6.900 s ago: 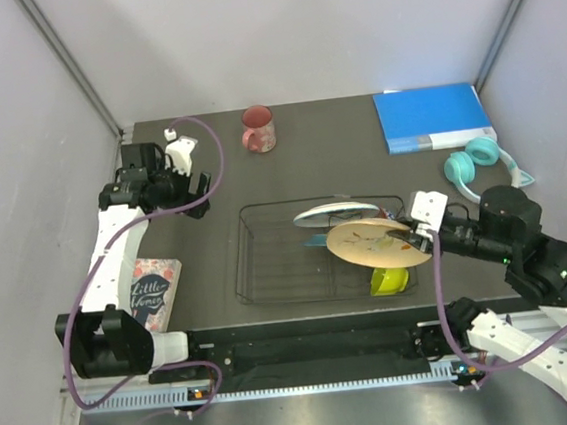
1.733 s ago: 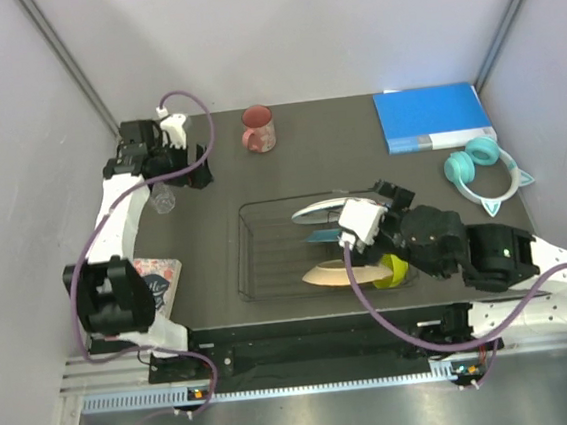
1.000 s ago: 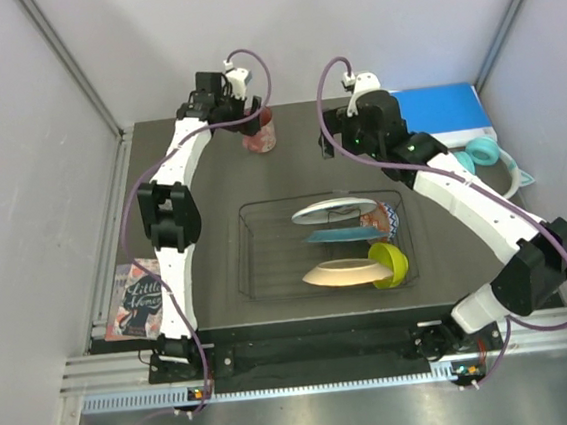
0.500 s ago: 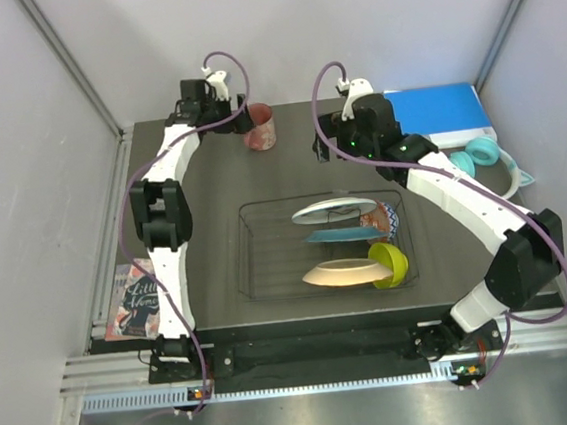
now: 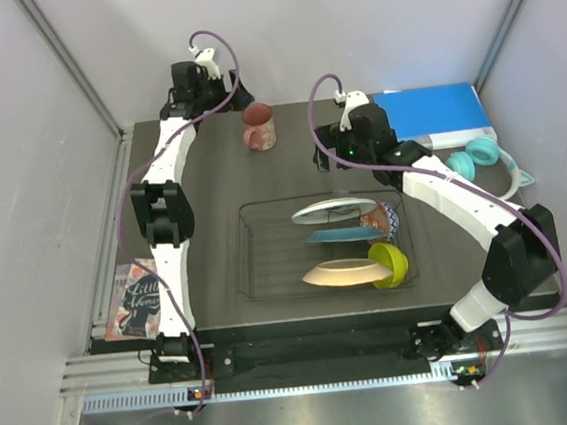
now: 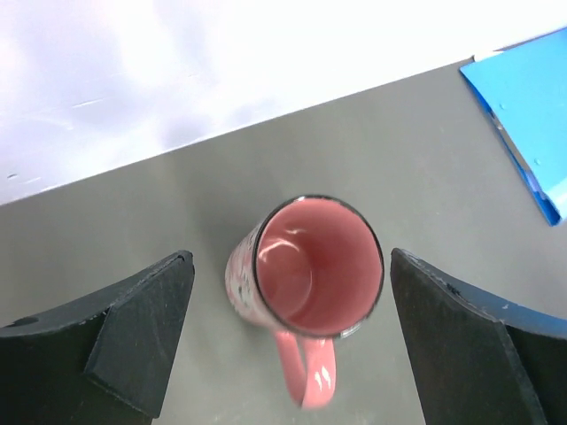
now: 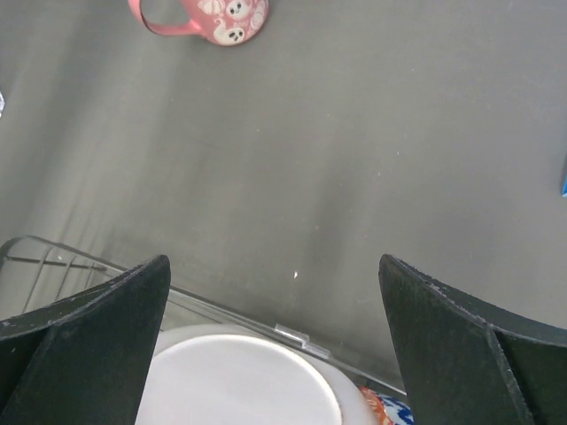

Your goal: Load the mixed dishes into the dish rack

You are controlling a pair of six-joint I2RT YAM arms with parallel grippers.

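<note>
My left gripper moves down onto the mug's rim on the side away (image 5: 244,117) (image 6: 256,268) from the blue binder next, one finger inside. The mug's opening faces up.
The pink-red mug (image 5: 258,126) stands upright at the back of the table; in the left wrist view the mug (image 6: 319,266) has its handle toward the camera. My left gripper (image 5: 221,102) is open just left of it, not touching; my left gripper (image 6: 290,257) frames the mug. The dish rack (image 5: 259,275) holds a white plate (image 5: 333,209), a teal plate (image 5: 328,235), a cream plate (image 5: 340,272), a lime-green bowl (image 5: 389,263) and a pink patterned bowl (image 5: 389,220). My right gripper (image 5: 327,158) hangs open and empty above the rack's far edge; my right gripper (image 7: 275,266) looks down on the white plate (image 7: 239,381).
A blue binder (image 5: 433,116) lies at the back right, with teal cat-ear headphones (image 5: 480,163) in front of it. A book (image 5: 141,297) sits at the table's left edge. Grey walls close in the back and both sides.
My left gripper has moved across to the mug from the left side. My right gripper has let go of the cream plate and moved away to above the rack's far edge. The cream plate now sits in the rack.
</note>
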